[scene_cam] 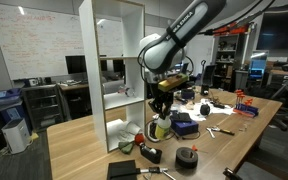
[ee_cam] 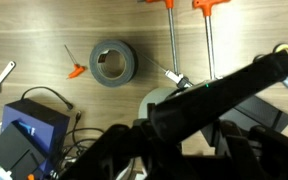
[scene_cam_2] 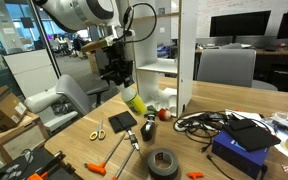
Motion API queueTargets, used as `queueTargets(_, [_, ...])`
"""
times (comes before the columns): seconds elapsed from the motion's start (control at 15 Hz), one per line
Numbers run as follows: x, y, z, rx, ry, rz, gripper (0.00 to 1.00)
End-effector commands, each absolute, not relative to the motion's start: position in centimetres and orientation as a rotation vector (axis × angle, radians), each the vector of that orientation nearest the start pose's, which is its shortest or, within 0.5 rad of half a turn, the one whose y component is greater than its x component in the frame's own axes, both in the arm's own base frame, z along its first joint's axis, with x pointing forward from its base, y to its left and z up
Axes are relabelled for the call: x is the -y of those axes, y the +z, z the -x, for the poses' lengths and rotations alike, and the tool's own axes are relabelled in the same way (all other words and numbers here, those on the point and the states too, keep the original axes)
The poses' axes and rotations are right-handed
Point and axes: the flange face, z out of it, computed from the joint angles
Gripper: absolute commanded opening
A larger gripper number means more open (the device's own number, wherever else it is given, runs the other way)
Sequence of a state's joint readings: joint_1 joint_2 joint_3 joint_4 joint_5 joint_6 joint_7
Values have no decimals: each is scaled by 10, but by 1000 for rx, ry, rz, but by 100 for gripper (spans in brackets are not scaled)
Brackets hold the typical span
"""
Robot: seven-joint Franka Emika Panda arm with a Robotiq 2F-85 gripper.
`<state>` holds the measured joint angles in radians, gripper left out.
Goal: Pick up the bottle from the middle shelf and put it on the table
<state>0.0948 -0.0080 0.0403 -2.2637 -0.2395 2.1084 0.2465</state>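
Observation:
Next, the gripper moves down and across to the tabletop (scene_cam_2: 137, 171) beside the tape roll to release the bottle (scene_cam_2: 134, 100). This spot lies below, toward the orange-handled tools.
My gripper (scene_cam: 162, 104) is shut around the pale yellow-green bottle (scene_cam: 161, 127) and holds it by its top just above the light-wood table (scene_cam: 79, 140), in front of the white shelving unit (scene_cam: 114, 70). In an exterior view the bottle (scene_cam_2: 134, 100) hangs tilted under the gripper (scene_cam_2: 121, 82), beside the unit's bottom shelf. The table (scene_cam_2: 79, 135) lies below it. In the wrist view dark gripper parts fill the lower frame and the jaws cannot be made out. A pale shape (ee_cam: 167, 100) there may be the bottle.
A black tape roll (scene_cam_2: 163, 162) (ee_cam: 112, 62) lies on the table near a blue box (scene_cam_2: 239, 155) with cables. Orange-handled tools (scene_cam_2: 99, 165), scissors (scene_cam_2: 96, 130) and a black pad (scene_cam_2: 122, 121) lie nearby. A black tape dispenser sits by the shelving unit.

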Motion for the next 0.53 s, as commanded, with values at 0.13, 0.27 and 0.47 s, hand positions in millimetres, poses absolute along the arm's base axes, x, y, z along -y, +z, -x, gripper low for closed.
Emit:
queueTargets(0.13, [-29,310,-477,-50,322,3264,17])
queueTargets(0.27, [-18,292,-471,-79,379,3235,17])
queueTargets(0.47, [0,269,-464,-135,427,3189,17])
